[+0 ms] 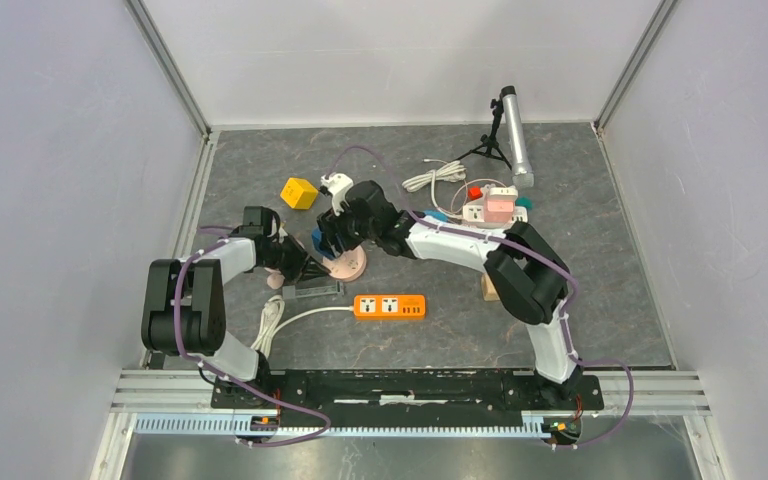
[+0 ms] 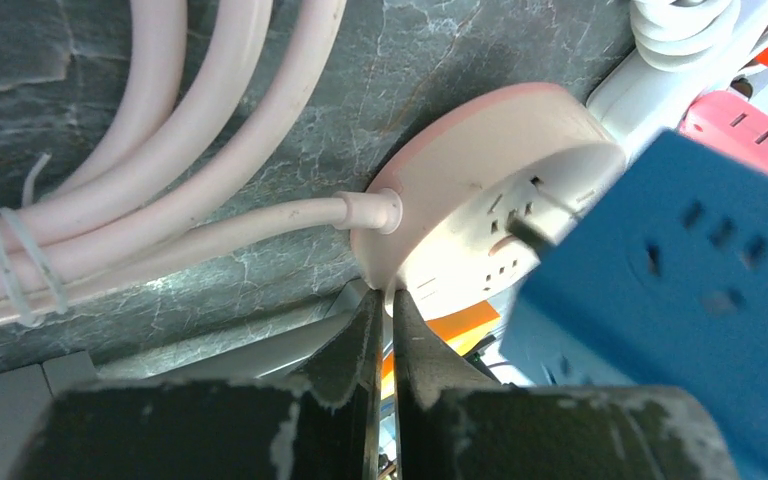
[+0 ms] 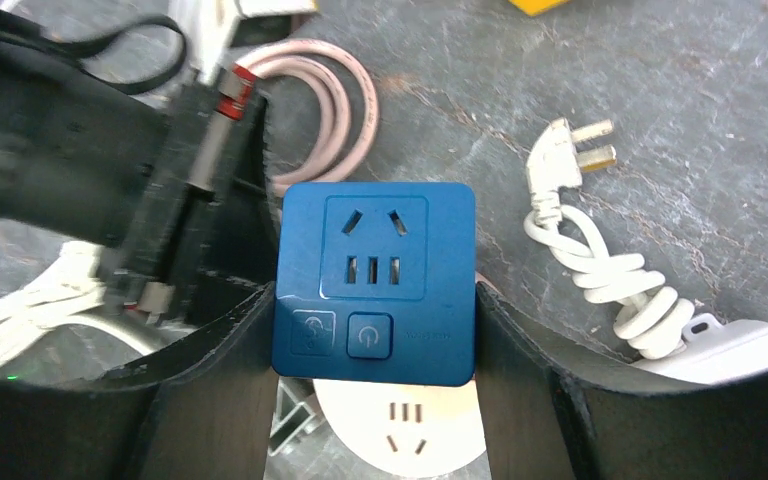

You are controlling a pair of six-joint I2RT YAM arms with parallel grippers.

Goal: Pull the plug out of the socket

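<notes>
My right gripper will take the blue plug back, to the right in the top view, and down onto the empty tabletop beside the orange power strip.
A round pink socket (image 1: 350, 266) lies on the grey table, its pink cord (image 2: 290, 215) leading off to the left. A blue square plug block (image 3: 375, 280) sits over it, tilted, with a metal prong showing between block and socket face (image 2: 480, 150). My right gripper (image 3: 373, 292) is shut on the blue plug's two sides, directly above the socket (image 3: 410, 425). My left gripper (image 2: 385, 300) is shut, its tips touching the socket's near rim beside the cord. In the top view both grippers (image 1: 332, 238) (image 1: 312, 268) meet at the socket.
An orange power strip (image 1: 390, 306) lies just in front of the socket, an aluminium bar (image 1: 312, 290) to its left. A yellow cube (image 1: 299, 192), a white strip with a pink adapter (image 1: 495, 208), a small tripod (image 1: 508, 130) and a white corded plug (image 3: 570, 150) lie behind.
</notes>
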